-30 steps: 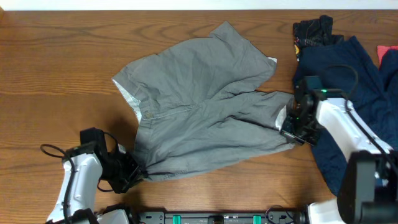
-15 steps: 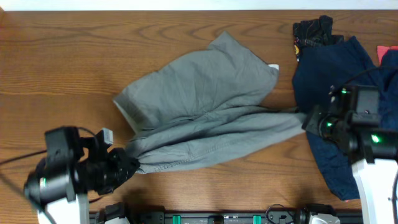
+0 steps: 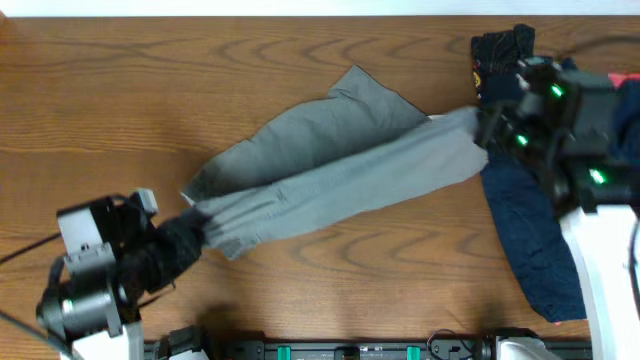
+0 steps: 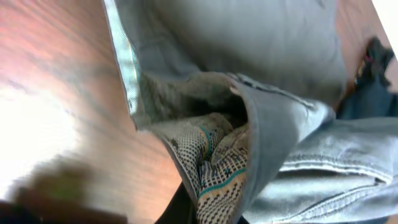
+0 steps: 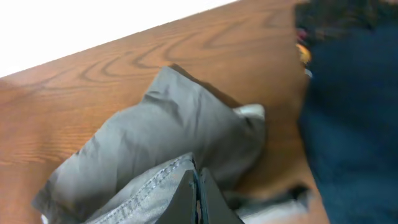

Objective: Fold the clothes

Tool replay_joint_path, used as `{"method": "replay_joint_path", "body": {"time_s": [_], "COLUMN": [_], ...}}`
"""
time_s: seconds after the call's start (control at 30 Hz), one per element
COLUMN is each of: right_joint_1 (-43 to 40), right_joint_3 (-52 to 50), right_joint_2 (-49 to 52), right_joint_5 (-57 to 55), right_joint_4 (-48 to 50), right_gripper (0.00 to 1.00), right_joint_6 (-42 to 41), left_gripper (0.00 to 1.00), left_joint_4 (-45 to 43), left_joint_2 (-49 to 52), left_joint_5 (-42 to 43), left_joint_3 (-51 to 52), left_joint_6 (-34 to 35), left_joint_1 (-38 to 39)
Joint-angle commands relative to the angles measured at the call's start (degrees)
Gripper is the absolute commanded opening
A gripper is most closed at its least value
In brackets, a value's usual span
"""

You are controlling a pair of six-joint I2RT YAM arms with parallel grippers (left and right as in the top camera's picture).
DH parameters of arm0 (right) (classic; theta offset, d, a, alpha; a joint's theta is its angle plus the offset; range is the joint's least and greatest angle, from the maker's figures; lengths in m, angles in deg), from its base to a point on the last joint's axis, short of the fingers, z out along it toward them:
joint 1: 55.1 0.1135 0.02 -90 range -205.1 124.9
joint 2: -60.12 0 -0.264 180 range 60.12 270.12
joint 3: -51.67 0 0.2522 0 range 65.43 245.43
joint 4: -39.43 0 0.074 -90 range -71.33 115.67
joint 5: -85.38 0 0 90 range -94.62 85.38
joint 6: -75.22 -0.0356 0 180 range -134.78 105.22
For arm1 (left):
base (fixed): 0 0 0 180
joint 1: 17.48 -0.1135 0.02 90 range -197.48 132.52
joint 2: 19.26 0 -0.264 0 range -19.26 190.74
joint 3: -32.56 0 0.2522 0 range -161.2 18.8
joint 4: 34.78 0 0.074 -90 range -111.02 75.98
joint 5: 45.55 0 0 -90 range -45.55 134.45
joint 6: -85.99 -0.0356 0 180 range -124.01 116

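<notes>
The lower layer still lies uncovered at its end. My left gripper should move outward and down, lay the waistband end over the lower layer's end [image 3: 199, 188] [image 4: 142, 65] and let it go.
The olive-grey shorts [image 3: 330, 170] hang stretched across the table, folded lengthwise, between my two grippers. My left gripper [image 3: 192, 232] is shut on the waistband end; the left wrist view shows the pale patterned lining [image 4: 217, 168] pinched between its fingers [image 4: 208, 211]. My right gripper [image 3: 487, 130] is shut on the hem of a leg at the right end; the right wrist view shows the stitched hem [image 5: 155, 180] beside the closed fingers [image 5: 198, 186]. The lower layer of the shorts [image 5: 180, 124] lies on the wood beneath.
A pile of dark navy clothes [image 3: 530, 200] lies at the right of the wooden table [image 3: 150, 90], under my right arm, with a dark printed garment [image 3: 500, 55] at the back right and a red item [image 3: 622, 85] at the far right edge.
Both grippers have lifted and carried the near edge of the shorts away from the front of the table. The shorts went from spread flat to a folded, stretched band.
</notes>
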Motion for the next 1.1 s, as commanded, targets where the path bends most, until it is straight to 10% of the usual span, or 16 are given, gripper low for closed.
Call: {"method": "replay_joint_path", "body": {"time_s": [0.0, 0.63, 0.67, 0.8, 0.9, 1.07], "right_joint_1": [2.45, 12.13, 12.48, 12.74, 11.85, 10.01], "right_joint_3": [2.58, 2.89, 2.89, 2.89, 2.89, 2.89], "right_joint_2": [5.81, 38.27, 39.21, 39.45, 37.38, 32.26], "right_joint_5": [-2.25, -2.54, -2.51, -2.47, -2.49, -2.49], "right_joint_4": [4.44, 50.71, 51.78, 48.98, 42.97, 28.98], "right_gripper": [0.01, 0.01, 0.05, 0.73, 0.99, 0.99], "right_joint_6": [3.13, 1.88, 1.49, 2.78, 5.16, 8.09], "left_gripper": [0.06, 0.06, 0.08, 0.79, 0.84, 0.85], "left_joint_4": [-2.29, -26.05, -27.34, -30.21, -30.51, -29.09], "left_joint_2": [4.39, 39.12, 40.83, 44.44, 44.0, 40.7], "left_joint_5": [-6.03, -13.6, -13.57, -11.23, -7.91, -1.33], "left_joint_3": [-0.72, -0.02, -0.02, -0.04, -0.28, -0.52], "left_joint_6": [5.33, 18.84, 19.65, 21.62, 21.44, 15.08], "left_joint_1": [-0.26, -0.26, -0.33, -1.64, -3.63, -8.24]}}
